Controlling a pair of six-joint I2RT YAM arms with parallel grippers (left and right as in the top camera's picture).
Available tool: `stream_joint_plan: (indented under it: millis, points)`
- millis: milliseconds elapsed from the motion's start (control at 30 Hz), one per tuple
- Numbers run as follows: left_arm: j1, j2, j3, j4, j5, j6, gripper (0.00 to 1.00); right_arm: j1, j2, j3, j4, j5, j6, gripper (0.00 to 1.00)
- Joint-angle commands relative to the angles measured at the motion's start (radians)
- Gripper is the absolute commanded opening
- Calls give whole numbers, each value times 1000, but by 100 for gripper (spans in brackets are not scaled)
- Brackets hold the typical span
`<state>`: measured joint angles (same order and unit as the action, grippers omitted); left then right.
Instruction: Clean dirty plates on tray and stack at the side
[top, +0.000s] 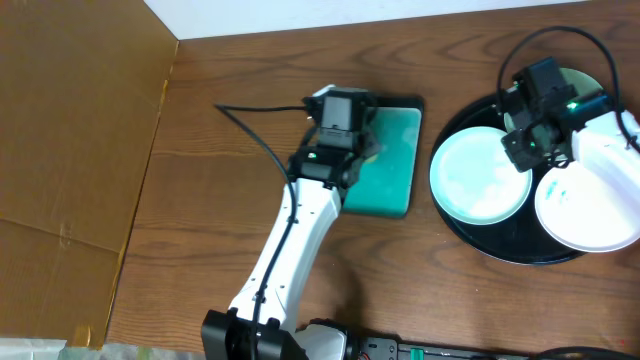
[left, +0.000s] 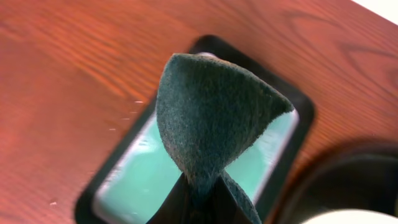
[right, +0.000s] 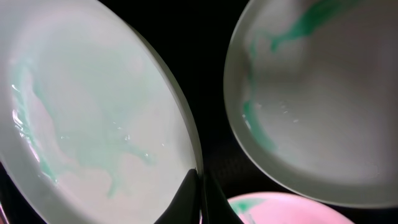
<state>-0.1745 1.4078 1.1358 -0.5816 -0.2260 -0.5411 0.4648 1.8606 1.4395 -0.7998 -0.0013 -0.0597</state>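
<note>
I should raise my right gripper's smeared aqua plate, then lower it onto the bare black tray bottom beside the white plate (top: 590, 200) and release its rim.
The round black tray (top: 462, 115) at the right holds three plates: a pale aqua plate (top: 480, 180), a white plate (top: 590, 200), and another aqua plate (top: 578, 78) partly hidden behind my right arm. My right gripper (top: 524, 150) is shut on the rim of the smeared aqua plate (right: 93, 112), fingers (right: 200, 193) pinching its edge. A second smeared plate (right: 323, 93) and a third plate (right: 292, 208) lie beside it. My left gripper (top: 340, 125) is shut on a dark green scrub pad (left: 217, 124), held above the table.
A rectangular black-rimmed teal tray (top: 390, 165) lies under the left gripper and also shows in the left wrist view (left: 143, 180). A brown cardboard sheet (top: 70, 130) covers the left side. A black cable (top: 260, 130) loops from my left arm above the wood table.
</note>
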Motion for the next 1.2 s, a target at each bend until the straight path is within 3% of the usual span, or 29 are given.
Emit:
stream_joint_plan:
  millis: [0,200,367,900,1167]
  points:
    - [46,-8,-10,-6,-25,17,7,57,-63,39,-5,222,22,1]
    - [103,-8,-10,-19,-26,17,7,143,-139,72,-4,510,-6,1]
    - [118,-8,-10,-28,-26,17,7,209,-177,73,14,626,-98,1]
    - [118,-8,-10,-40,-26,18,7,276,-172,69,43,616,-148,1]
    - [118,-8,-10,-43,-26,17,7,261,-134,63,14,449,-135,1]
